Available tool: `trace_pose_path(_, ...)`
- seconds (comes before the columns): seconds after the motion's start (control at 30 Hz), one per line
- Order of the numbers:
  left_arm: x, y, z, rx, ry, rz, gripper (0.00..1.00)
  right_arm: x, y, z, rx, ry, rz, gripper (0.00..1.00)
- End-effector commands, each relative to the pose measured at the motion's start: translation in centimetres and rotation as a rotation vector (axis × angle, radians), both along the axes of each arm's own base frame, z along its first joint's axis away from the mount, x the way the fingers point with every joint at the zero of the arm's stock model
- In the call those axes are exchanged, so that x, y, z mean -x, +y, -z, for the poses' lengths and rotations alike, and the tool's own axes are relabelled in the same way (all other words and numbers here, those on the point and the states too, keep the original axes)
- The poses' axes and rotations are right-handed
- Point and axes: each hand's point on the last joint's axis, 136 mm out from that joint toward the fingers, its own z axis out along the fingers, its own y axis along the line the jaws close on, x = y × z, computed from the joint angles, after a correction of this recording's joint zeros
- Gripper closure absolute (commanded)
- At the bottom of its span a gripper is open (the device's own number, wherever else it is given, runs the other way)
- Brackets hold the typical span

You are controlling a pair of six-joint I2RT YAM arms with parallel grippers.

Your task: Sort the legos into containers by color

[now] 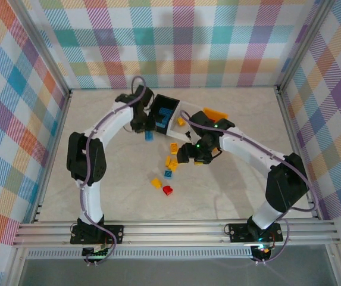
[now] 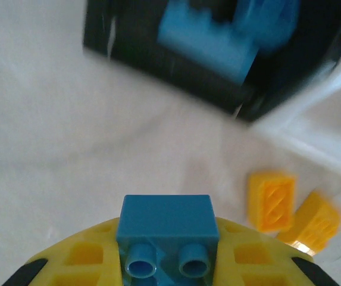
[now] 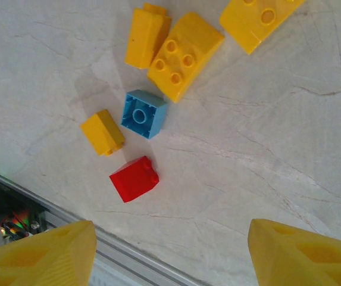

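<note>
My left gripper carries the blue lego outward over the black bin (image 1: 163, 112) (image 2: 218, 37) next and releases it, since this bin of blue bricks lies outward of the gripper.
My left gripper (image 1: 147, 128) is shut on a blue lego (image 2: 166, 215), held between its yellow fingers (image 2: 87, 256) just short of the black bin (image 1: 163, 112). That bin holds blurred blue bricks (image 2: 218, 42). The white bin (image 2: 331, 128) adjoins it on the right, and the yellow-orange bin (image 1: 215, 112) is beyond that. My right gripper (image 3: 171, 226) hangs open above the table with nothing between its fingers. Ahead of it lie a red lego (image 3: 134, 179), a light blue lego (image 3: 143, 114) and several yellow legos (image 3: 185, 55).
Two yellow bricks (image 2: 271, 199) lie on the table near the white bin's corner. The aluminium rail (image 1: 176, 229) runs along the table's near edge, in front of the red lego. Checked walls enclose the table on three sides.
</note>
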Motion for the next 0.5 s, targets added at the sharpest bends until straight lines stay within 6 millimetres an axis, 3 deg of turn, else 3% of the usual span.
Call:
trace_pose_path(0.0,-2.9,-0.4,-0.4,0.034,0.0,-0.034,0.81,0.7,0.4,-0.8,-0.049,-0.014,-0.005,0.31)
trace_pose_path(0.13,-7.1,-1.7,-0.8,0.066,-0.059,-0.048,0.8,0.8,0.3,-0.5,-0.05,-0.015,-0.006,0.31)
trace_pose_path(0.23,-9.4,-2.5,0.0,0.074,-0.082,-0.056,0.8,0.5,0.5,-0.6,-0.049,-0.026,-0.017,0.3)
trace_pose_path(0.4,-11.5,-3.4,1.4,0.099,-0.111,-0.057,0.78,0.0,0.9,-0.4,-0.038,-0.028,-0.036,0.3)
trace_pose_path(0.47,-11.8,-3.5,2.2,0.1,-0.106,-0.057,0.69,-0.1,1.0,0.0,-0.032,-0.017,-0.04,0.29)
